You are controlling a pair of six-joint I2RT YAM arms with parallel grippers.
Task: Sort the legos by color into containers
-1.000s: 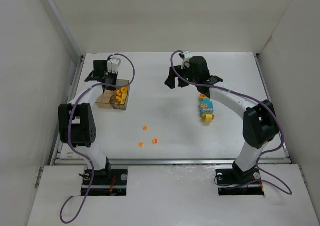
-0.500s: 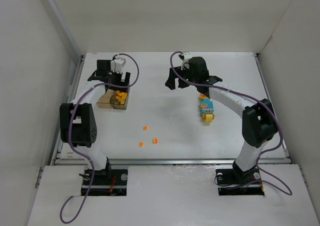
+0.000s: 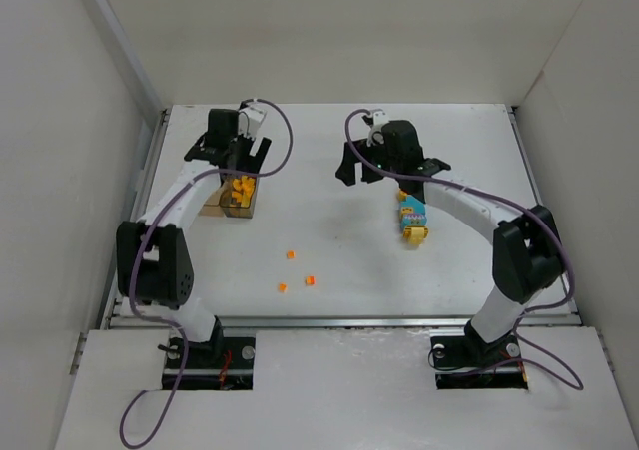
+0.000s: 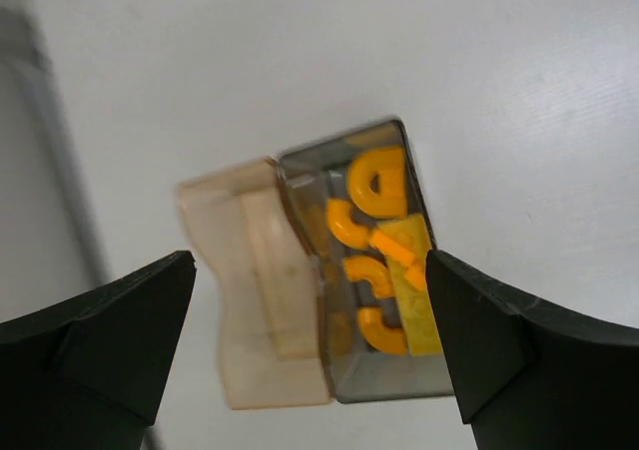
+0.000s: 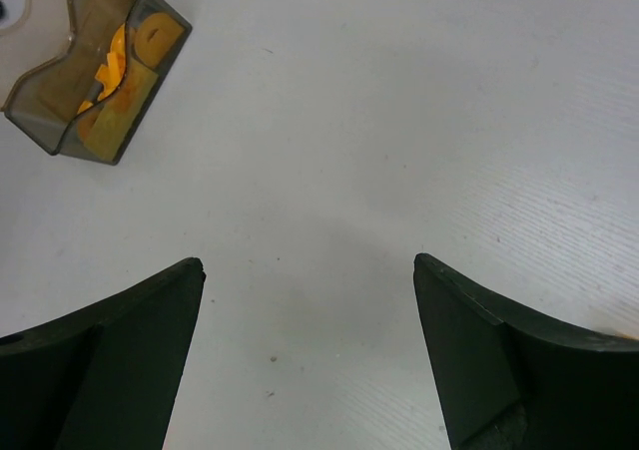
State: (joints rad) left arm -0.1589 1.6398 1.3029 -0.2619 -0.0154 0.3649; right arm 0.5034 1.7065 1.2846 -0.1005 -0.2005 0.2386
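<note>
The left gripper moves back and down onto the loose orange lego nearest the boxes next, since the lego lies below it, back toward my base.
The containers stand joined at the table's back left: a tan-clear box point(image 4: 262, 290) and a smoky grey box point(image 3: 241, 199). The grey box point(image 4: 394, 370) holds several orange curved legos point(image 4: 376, 176) and a pale yellow plate point(image 4: 417, 300). My left gripper point(image 3: 232, 161) hangs above both boxes, open and holding nothing point(image 4: 310, 260). Three tiny orange legos point(image 3: 310, 280) lie loose on the table nearer the front. A stack of cyan, yellow and orange bricks point(image 3: 412, 217) lies right of centre. My right gripper point(image 3: 387, 171) hovers open over bare table point(image 5: 308, 262), just behind that stack.
The grey box point(image 5: 95, 66) also shows at the top left of the right wrist view. White walls enclose the table on the left, back and right. A metal rail point(image 3: 339, 320) runs along the near edge.
My left gripper went from shut to wide open and shifted right and back, over the boxes. The right gripper drifted slightly to the right, still open.
</note>
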